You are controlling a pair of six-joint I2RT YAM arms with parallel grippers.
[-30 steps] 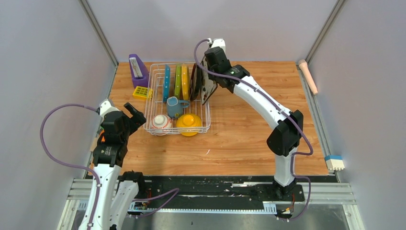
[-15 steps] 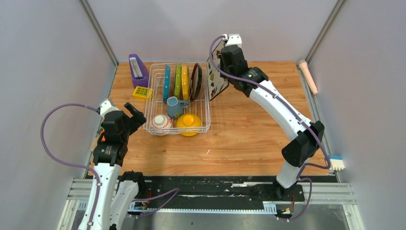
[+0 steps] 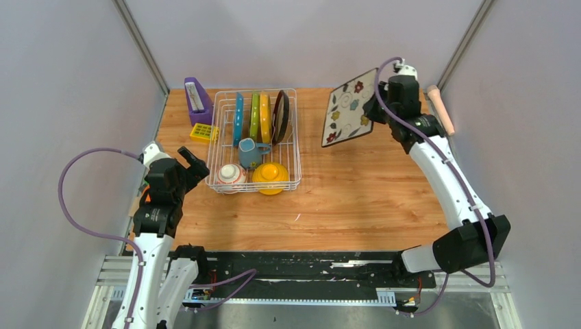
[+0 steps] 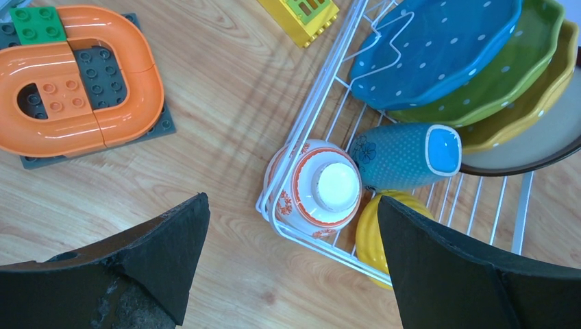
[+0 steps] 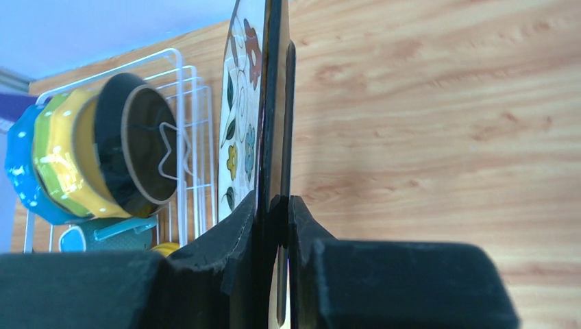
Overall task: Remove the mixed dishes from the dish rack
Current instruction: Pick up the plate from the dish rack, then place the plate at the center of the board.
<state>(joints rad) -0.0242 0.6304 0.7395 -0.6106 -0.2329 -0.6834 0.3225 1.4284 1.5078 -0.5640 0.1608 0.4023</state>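
The robot's right gripper will move back and down next, tilt the square plate [image 3: 349, 107] flat and release it, because clear tabletop by the rack lies back and below the gripper.
The white wire dish rack [image 3: 296, 137] holds upright blue [image 3: 238, 118], green [image 3: 254, 115] and yellow [image 3: 264, 116] plates and a dark-rimmed round plate [image 3: 280, 116]. At its front sit a blue-grey mug [image 3: 250, 152], a red-and-white bowl [image 3: 231, 176] and a yellow bowl [image 3: 270, 175]. My right gripper [image 3: 375, 110] is shut on the edge of a square plate [image 3: 349, 107] with a flowered white face, held in the air right of the rack. The pads [image 5: 301, 219] pinch that plate's dark edge [image 5: 274, 103]. My left gripper [image 3: 195, 164] hangs open beside the rack's front left corner, above the patterned bowl [image 4: 318, 188].
A purple slanted holder [image 3: 197, 99] and a small yellow grid block [image 3: 203, 132] stand left of the rack. An orange brick loop on a dark baseplate [image 4: 82, 75] lies near the left arm. A pink stick [image 3: 440, 108] and a white-blue block [image 3: 479, 233] lie along the right edge.
My right arm has lifted the square plate out of the rack and swung it to the right, turning its flowered face toward the camera. The left arm has not moved.
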